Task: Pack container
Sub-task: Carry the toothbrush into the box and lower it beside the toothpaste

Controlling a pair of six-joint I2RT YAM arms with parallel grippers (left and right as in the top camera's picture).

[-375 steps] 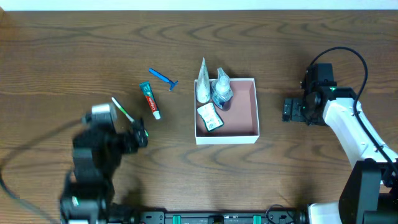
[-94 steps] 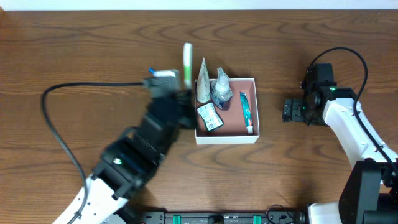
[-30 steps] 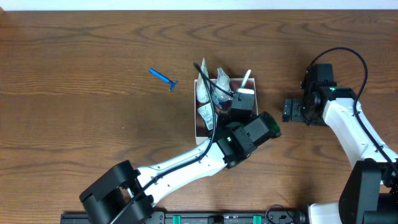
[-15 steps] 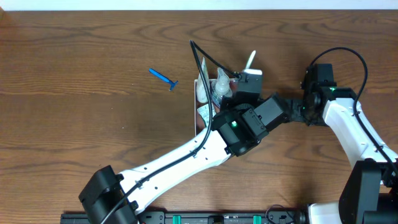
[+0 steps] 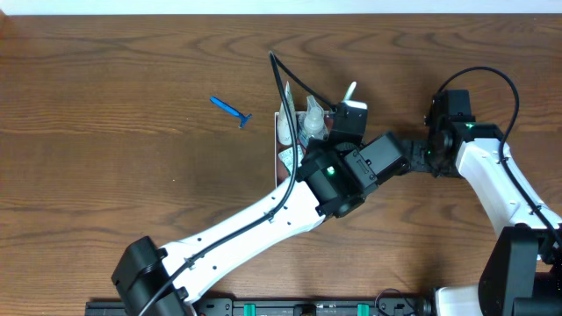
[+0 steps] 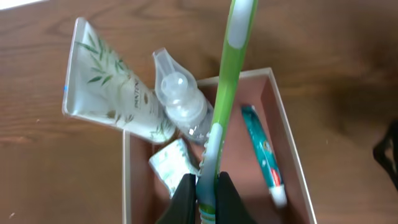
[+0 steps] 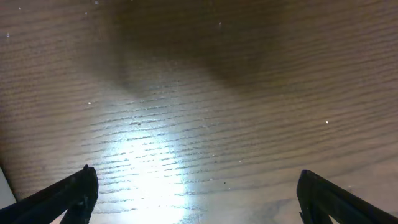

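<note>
The left gripper moves down toward the teal toothpaste tube next, clear of the bottle [image 6: 180, 106], and releases the toothbrush on the container's bare bottom beside that tube.
The container [image 6: 292, 155], a shallow white-walled box with a reddish-brown floor, lies below my left gripper [image 6: 206, 183]. That gripper is shut on a green and white toothbrush [image 6: 227, 81], whose handle points away over the far wall. Inside lie a teal toothpaste tube [image 6: 261, 149], a clear bottle [image 6: 180, 106], a small sachet [image 6: 174, 174] and a leaf-printed tube [image 6: 106, 93] that sticks out over the far left corner. From overhead the left arm covers most of the container [image 5: 277, 149]; the toothbrush tip [image 5: 350, 90] pokes out. My right gripper [image 7: 198, 186] stands open over bare wood.
A blue razor [image 5: 231, 111] lies on the table left of the container. The right arm [image 5: 479, 162] rests at the right side, its gripper close to the left arm's wrist. A black cable [image 5: 294, 79] arcs over the container's far left.
The left arm brought the toothbrush from the left of the container to above it, and has barely shifted in the last half second. The toothpaste has moved from table to container. The right arm is still.
</note>
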